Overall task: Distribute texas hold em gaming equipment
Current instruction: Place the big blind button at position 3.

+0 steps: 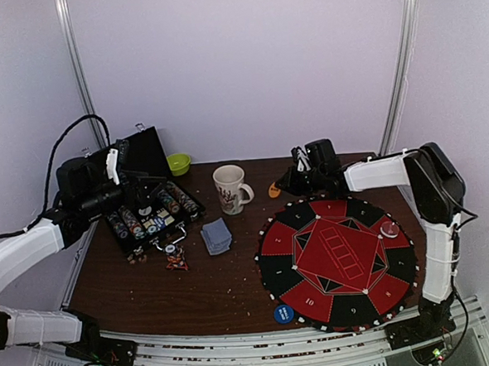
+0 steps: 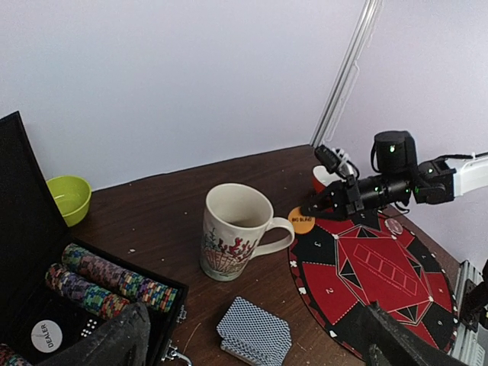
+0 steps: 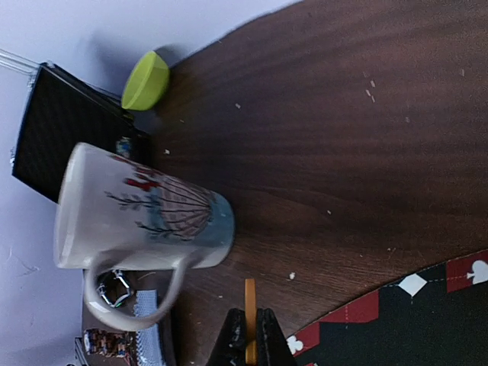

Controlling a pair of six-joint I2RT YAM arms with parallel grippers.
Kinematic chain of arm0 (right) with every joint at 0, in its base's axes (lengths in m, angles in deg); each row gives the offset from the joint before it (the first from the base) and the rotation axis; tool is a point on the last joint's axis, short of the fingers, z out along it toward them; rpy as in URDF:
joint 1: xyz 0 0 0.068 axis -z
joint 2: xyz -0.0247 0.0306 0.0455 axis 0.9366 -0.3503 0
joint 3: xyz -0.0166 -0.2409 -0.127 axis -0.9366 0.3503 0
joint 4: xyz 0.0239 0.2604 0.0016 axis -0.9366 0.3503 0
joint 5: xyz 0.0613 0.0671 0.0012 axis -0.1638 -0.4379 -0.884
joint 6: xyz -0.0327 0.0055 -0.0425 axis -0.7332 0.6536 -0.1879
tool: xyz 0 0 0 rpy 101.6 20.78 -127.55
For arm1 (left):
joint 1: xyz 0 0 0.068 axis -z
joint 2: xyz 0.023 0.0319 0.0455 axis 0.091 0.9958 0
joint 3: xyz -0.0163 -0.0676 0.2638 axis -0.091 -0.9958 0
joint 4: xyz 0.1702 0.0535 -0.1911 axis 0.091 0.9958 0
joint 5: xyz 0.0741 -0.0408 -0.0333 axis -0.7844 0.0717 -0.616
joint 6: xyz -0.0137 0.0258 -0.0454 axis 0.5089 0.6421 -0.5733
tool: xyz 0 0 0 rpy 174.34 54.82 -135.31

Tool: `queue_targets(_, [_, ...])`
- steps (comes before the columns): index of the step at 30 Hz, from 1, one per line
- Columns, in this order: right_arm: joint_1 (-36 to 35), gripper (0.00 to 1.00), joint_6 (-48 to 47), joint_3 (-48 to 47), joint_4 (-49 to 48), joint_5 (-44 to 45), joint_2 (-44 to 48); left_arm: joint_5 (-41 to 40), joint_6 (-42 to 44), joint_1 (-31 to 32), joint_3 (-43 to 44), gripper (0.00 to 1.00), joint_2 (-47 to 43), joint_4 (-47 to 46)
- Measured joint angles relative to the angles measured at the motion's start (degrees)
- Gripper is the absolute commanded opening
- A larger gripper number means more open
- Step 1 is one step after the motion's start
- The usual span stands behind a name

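Note:
The orange button disc in the robot's right hand is still hanging above the table, so the robot should lower it next onto the mat's rim nearest the mug (image 3: 306, 338) and let go of it there.
My right gripper (image 3: 250, 339) is shut on an orange button disc (image 3: 249, 305), held edge-on just above the table between the mug and the mat's rim. From above, the orange disc (image 1: 274, 190) shows at the right gripper (image 1: 284, 185). My left gripper (image 2: 257, 324) is open with nothing between its fingers (image 2: 107, 343). It hangs over the open chip case (image 1: 146, 210), where the left gripper (image 1: 141, 193) shows from above. A deck of grey-blue cards (image 1: 217, 235) lies beside the case. A small chip pile (image 1: 176, 258) lies nearby. A blue disc (image 1: 284, 314) and a clear disc (image 1: 389, 229) rest on the round mat (image 1: 309, 220).
A white patterned mug (image 1: 231, 189) stands between the two grippers. A green bowl (image 1: 178, 163) sits at the back by the case lid. A small red bowl (image 2: 324, 179) is behind the right gripper. Rows of chips (image 2: 114, 278) and a dealer button (image 2: 47, 335) fill the case.

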State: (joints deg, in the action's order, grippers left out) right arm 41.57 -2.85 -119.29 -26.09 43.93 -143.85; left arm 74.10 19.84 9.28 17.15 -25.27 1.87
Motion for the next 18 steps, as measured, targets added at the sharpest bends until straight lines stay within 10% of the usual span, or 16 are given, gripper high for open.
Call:
queue_targets(9, [0.2,0.00,4.6,-0.3,-0.5,-2.3,-7.9,-1.3,0.0,-1.4,0.0,0.98,0.2,0.3])
queue_targets(18, [1.4,0.26,5.2,-0.2,-0.1,-1.8,-7.9,-1.5,0.0,-1.6,0.0,0.98,0.2,0.7])
